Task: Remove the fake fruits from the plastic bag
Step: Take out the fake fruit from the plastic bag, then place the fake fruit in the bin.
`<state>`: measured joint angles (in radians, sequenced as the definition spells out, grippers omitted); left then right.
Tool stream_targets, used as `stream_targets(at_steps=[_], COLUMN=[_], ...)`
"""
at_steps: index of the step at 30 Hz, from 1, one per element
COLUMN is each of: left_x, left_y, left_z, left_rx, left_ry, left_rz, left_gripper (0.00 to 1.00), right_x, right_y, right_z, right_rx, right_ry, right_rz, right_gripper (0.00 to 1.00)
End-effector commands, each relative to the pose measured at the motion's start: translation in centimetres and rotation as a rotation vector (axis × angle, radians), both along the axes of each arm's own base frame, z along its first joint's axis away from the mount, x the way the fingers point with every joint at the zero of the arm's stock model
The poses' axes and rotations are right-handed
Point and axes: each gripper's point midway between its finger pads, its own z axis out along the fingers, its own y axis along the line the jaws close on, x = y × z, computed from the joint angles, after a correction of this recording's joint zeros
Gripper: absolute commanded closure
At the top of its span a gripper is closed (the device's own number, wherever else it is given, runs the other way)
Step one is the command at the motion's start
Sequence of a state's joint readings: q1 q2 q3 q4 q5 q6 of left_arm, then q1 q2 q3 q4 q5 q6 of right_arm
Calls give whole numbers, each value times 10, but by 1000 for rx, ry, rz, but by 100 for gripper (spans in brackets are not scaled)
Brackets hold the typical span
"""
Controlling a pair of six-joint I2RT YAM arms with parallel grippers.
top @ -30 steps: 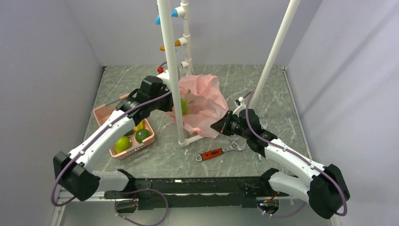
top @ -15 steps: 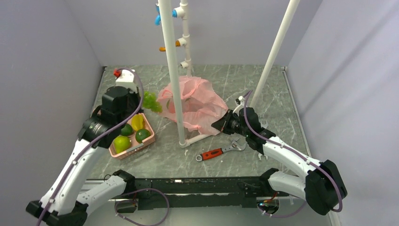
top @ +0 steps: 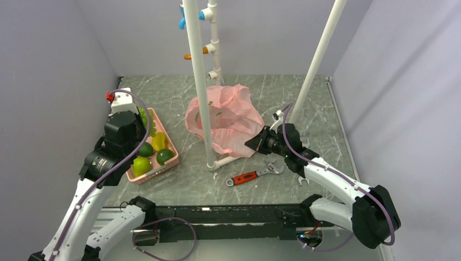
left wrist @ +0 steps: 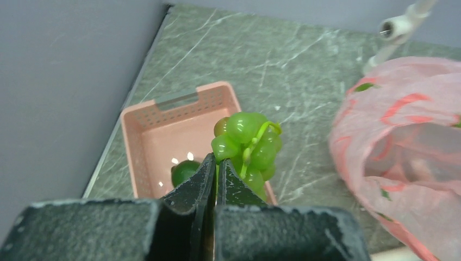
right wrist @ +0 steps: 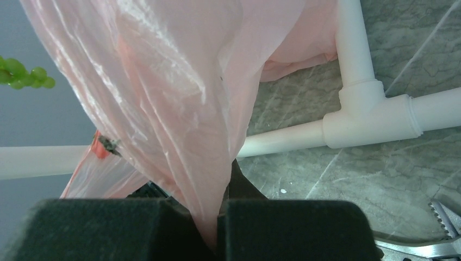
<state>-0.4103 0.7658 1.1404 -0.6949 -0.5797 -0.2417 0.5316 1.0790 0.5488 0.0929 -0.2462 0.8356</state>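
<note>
The left gripper lowers toward the bare far part of the pink slotted basket next and releases the grapes, since the other fruits crowd the basket's near part.
My left gripper is shut on a bunch of green fake grapes and holds it above the pink slotted basket; the grapes also show in the top view. The basket holds several green and yellow fruits. The pink plastic bag lies crumpled in the middle of the table. My right gripper is shut on a fold of the bag at its right edge; it also shows in the top view.
A white pipe frame's post stands in front of the bag, with a foot pipe on the table. A slanted white pole rises at the right. A red-handled wrench lies in front of the bag. Grey walls close in on both sides.
My left arm has pulled out of the bag with the grapes and swung left over the basket. The bag has slumped a little. My right gripper has kept its hold.
</note>
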Motion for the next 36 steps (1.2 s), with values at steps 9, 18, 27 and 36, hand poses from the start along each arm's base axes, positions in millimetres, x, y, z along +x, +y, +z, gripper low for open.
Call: stream_targets(at_steps=[9,18,27,36], left_x=[19,41,43,63], left_y=[46,55,93,87], left_z=[-108,-129,-140,-138], left_rx=[-10,-150,-180,-253], left_ry=[236,322,331,310], left_rz=[312,328,422,308], left_gripper=[99,94,88,72], right_x=[-25,-46,-26,-19], right_y=[29,24,33,45], right_z=[-12,-69,-39,-33], right_rx=[-5,-110,-80,-42], right_ry=[-148,-49,-107,-98], right_rz=[265,266,251,284], right_gripper=[100,100,100,100])
